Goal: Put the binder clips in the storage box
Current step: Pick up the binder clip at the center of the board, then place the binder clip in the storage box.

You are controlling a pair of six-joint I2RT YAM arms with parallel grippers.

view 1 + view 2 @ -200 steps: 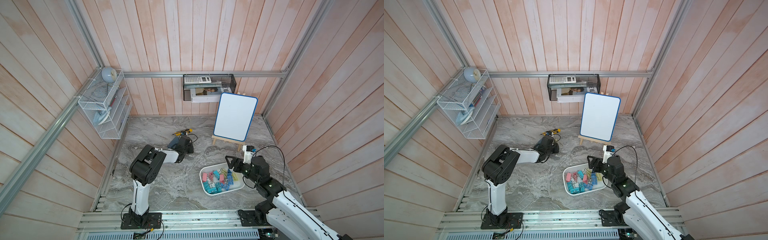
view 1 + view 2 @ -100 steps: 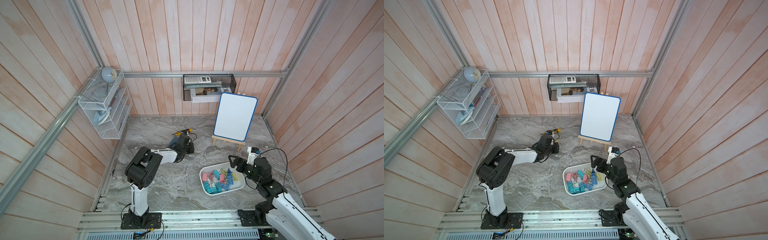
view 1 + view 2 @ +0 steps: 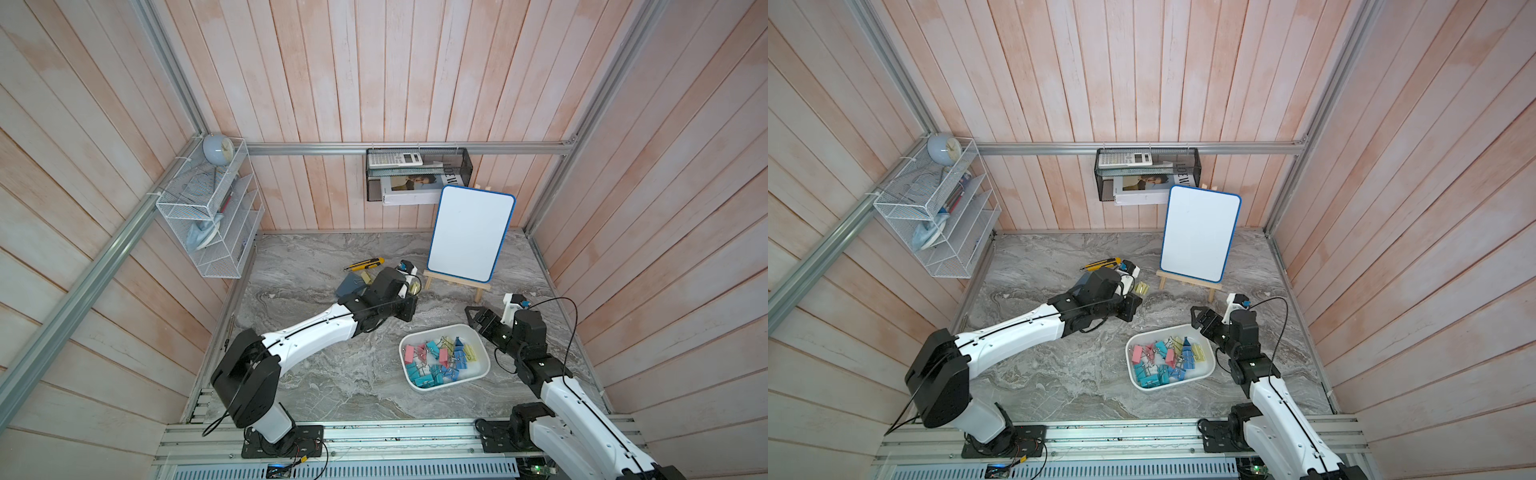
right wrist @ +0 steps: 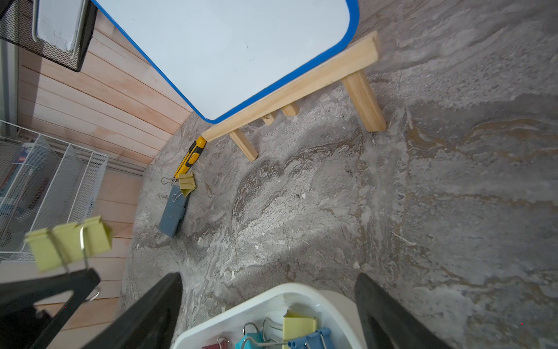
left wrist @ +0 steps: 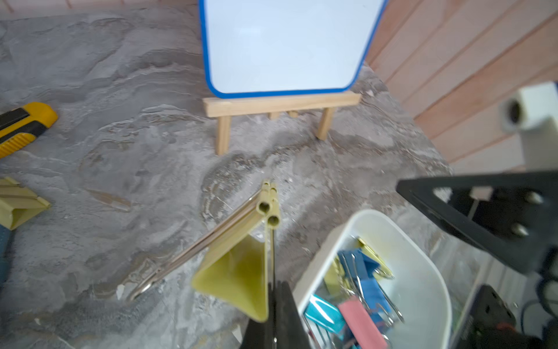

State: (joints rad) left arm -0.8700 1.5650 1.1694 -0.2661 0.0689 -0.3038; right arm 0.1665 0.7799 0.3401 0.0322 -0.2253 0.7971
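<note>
Next, the left gripper goes back over the bare bottom beside the blue clips inside the storage box point(image 3: 478, 374), moves down and releases the yellow clip's wire handle there.
The white storage box point(image 3: 478, 374) sits on the marble near the front right, holding several pastel binder clips point(image 3: 436, 361). My left gripper point(image 5: 274, 294) is shut on the wire handle of a yellow binder clip point(image 5: 238, 272), which hangs above the table just left of the box point(image 5: 320, 256); the same clip point(image 3: 411, 286) shows in a top view. Another yellow clip point(image 4: 187, 182) lies by the pad. My right gripper point(image 4: 268, 290) stands open and empty over the box's far end point(image 4: 241, 305), and in a top view the right gripper point(image 3: 477, 321) is at that corner.
A blue-framed whiteboard on a wooden easel point(image 3: 469, 232) stands behind the box. A yellow-and-black utility knife point(image 3: 365, 262) and a blue-grey pad point(image 3: 348, 286) lie at centre back. A black mesh basket point(image 3: 417, 174) and a white wire rack point(image 3: 212, 216) hang on the walls.
My left gripper closed on the yellow clip, lifted it and carried it right toward the box. My right gripper opened wider and drew back a little.
</note>
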